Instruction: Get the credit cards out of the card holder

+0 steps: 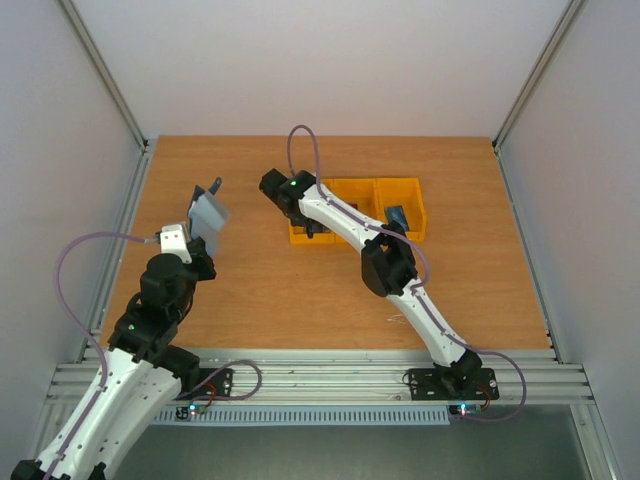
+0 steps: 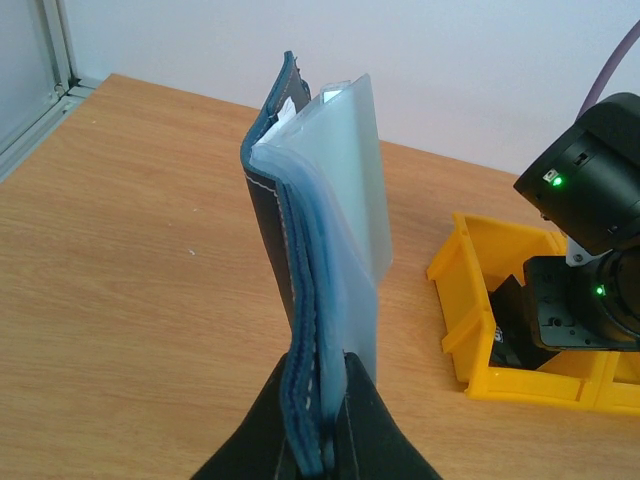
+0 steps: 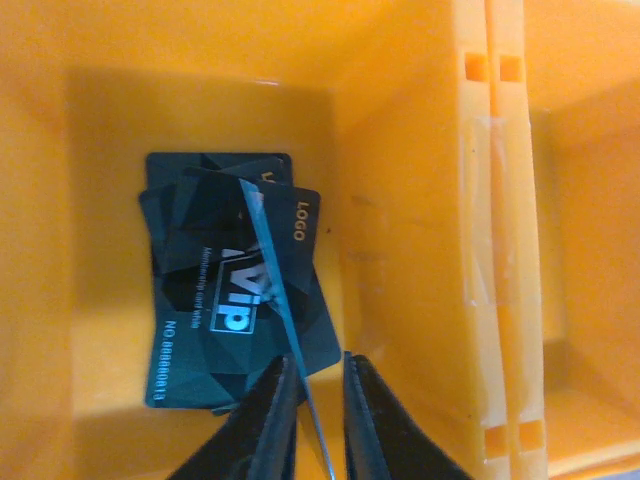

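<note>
The left gripper lowers toward the right in the top view next and releases the card holder (image 1: 208, 214) on the tabletop's wood beside the bins, since it lies bare there.
My left gripper (image 1: 197, 238) (image 2: 318, 378) is shut on the bottom edge of the card holder (image 1: 208, 214) (image 2: 318, 230) and holds it upright above the table. It is navy outside, with clear blue-grey sleeves fanned open. My right gripper (image 1: 306, 226) (image 3: 318, 366) reaches down into the leftmost orange bin (image 1: 298, 238) (image 3: 400, 200). Its jaws are slightly apart. A thin card (image 3: 272, 275) stands edge-on between them, against the left finger and clear of the right one. Dark cards (image 3: 215, 300) with VIP lettering lie flat on the bin floor below.
Three orange bins stand in a row at the table's middle back. The middle bin (image 1: 352, 193) is partly under the right arm. The right bin (image 1: 412, 192) holds a blue object (image 1: 400, 216). Metal frame posts and white walls enclose the table.
</note>
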Robot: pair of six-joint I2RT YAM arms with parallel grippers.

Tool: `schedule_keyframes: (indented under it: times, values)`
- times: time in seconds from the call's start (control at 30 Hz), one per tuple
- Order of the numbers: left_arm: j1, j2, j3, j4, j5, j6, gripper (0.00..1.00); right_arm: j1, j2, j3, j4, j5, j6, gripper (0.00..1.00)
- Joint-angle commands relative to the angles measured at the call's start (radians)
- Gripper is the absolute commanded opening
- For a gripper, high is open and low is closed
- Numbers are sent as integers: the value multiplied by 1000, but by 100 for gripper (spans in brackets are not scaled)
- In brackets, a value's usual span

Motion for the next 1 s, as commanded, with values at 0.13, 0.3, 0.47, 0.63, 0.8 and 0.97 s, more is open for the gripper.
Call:
schedule_keyframes:
  times: [0.13, 0.3, 0.47, 0.63, 0.8, 0.97]
  values:
    - [2, -15, -13, 55, -8, -1, 0, -17, -13, 44, -5, -35, 58, 31]
    - [1, -7, -13, 56, 4, -6, 0, -14, -69, 46, 80, -114, 33, 31]
    - [1, -3, -13, 58, 11, -6, 0, -14, -77, 46, 101, -184, 34, 31]
    - [2, -2, -18, 58, 16, -9, 0, -21, -115, 42, 113, -136, -17, 31]
    - [1, -1, -19, 59, 20, -12, 0, -52, -69, 40, 110, -151, -49, 31]
    - [1, 0, -18, 56, 20, -11, 0, -69, -2, 63, 58, -140, -58, 31]
